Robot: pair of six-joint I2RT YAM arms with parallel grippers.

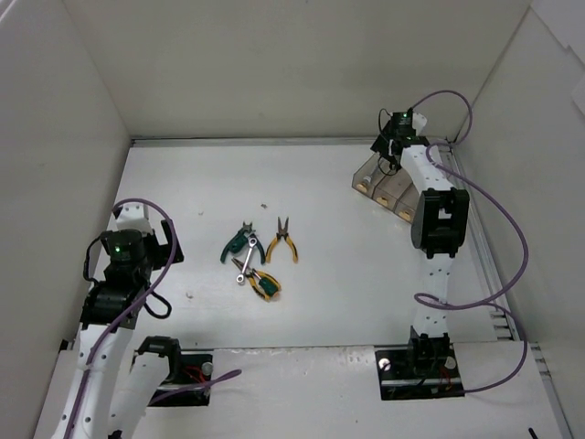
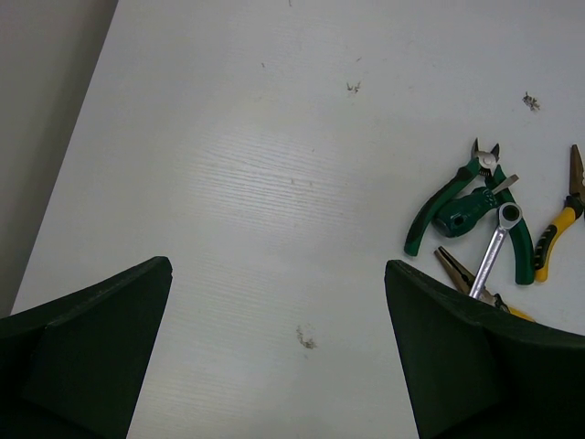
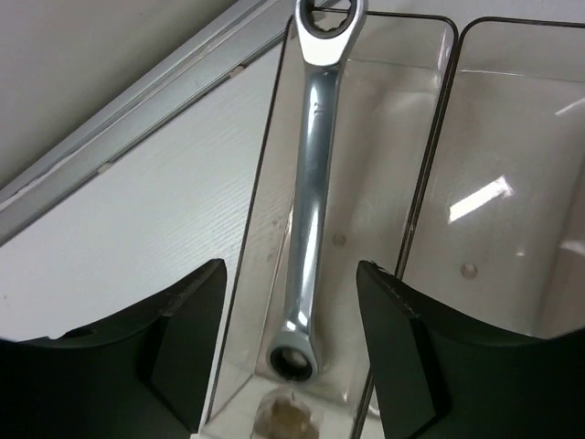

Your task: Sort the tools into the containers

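Observation:
The second wrench's handle lies uncovered on top of the pile below. My left gripper will next move across to its right in the top view and go down with its fingers on both sides of that handle.
A silver wrench (image 3: 311, 183) lies lengthwise in the left compartment of the clear tinted container (image 3: 430, 155), which stands at the back right (image 1: 377, 174). My right gripper (image 3: 288, 274) hangs over it, open, with a finger on either side and neither touching the wrench. Mid-table lie green-handled pliers (image 1: 239, 245), two pairs of yellow-and-black-handled pliers (image 1: 281, 240), a second wrench (image 1: 245, 265) and green-handled screwdrivers (image 1: 266, 284). My left gripper (image 2: 279, 265) is wide open over bare table, left of this pile, holding nothing. The green pliers (image 2: 457, 206) and second wrench (image 2: 494, 251) show at its right.
White walls enclose the table on three sides, with a metal rail (image 3: 137, 128) along the back edge beside the container. The container's middle compartment (image 3: 512, 183) holds nothing. Small specks of debris (image 2: 306, 340) dot the table surface.

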